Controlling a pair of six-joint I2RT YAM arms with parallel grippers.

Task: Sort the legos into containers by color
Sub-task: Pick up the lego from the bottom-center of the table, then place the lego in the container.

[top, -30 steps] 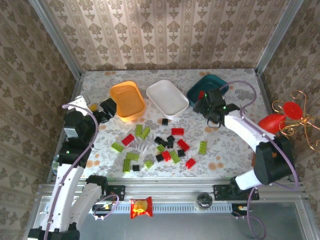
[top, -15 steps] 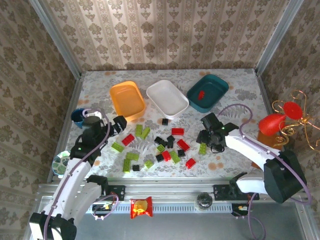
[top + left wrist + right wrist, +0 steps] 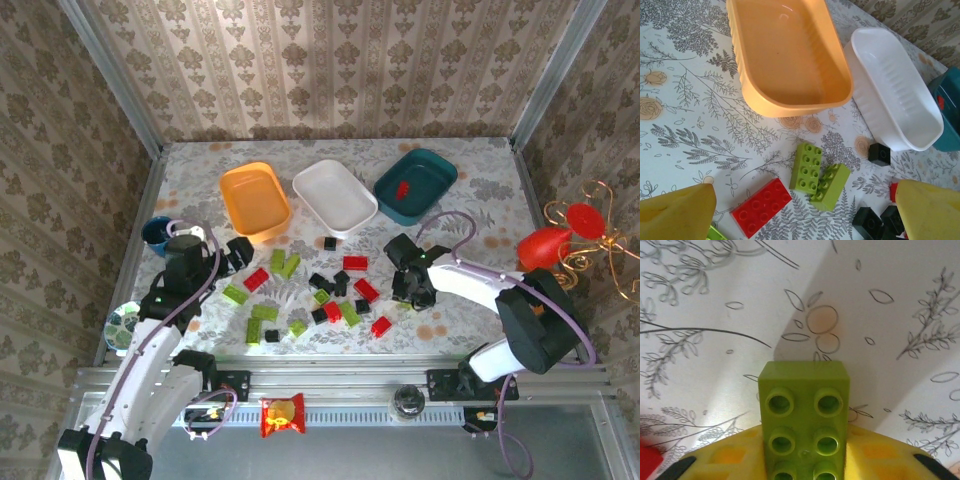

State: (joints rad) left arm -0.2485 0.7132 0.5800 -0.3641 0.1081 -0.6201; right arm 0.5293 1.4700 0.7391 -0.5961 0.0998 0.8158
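My right gripper is going to lift the lime green brick next and carry it outward over the white tub (image 3: 335, 196) to let go of it, since that tub is empty.
Red, lime green and black legos (image 3: 330, 290) lie scattered mid-table. Behind them stand the orange tub (image 3: 256, 200), the white tub (image 3: 335, 196) and the teal tub (image 3: 430, 175), which holds one red brick (image 3: 403, 189). My right gripper (image 3: 410, 285) is down at the table, shut on a lime green brick (image 3: 804, 410) with yellow fingers (image 3: 875, 455) pressed to both its sides. My left gripper (image 3: 238, 250) hangs open above a red brick (image 3: 761, 206) and two green bricks (image 3: 807, 166), in front of the orange tub (image 3: 790, 55) and white tub (image 3: 895, 95).
A dark blue cup (image 3: 155, 232) and a small patterned bowl (image 3: 122, 325) sit at the left edge beside my left arm. A red ornament on a gold wire stand (image 3: 548, 245) is at the right edge. A black brick (image 3: 879, 153) lies by the white tub.
My right arm came away from the teal tub, leaving a red brick in it, and dropped onto the green brick at the right. My left gripper swung from beside the orange tub toward the bricks.
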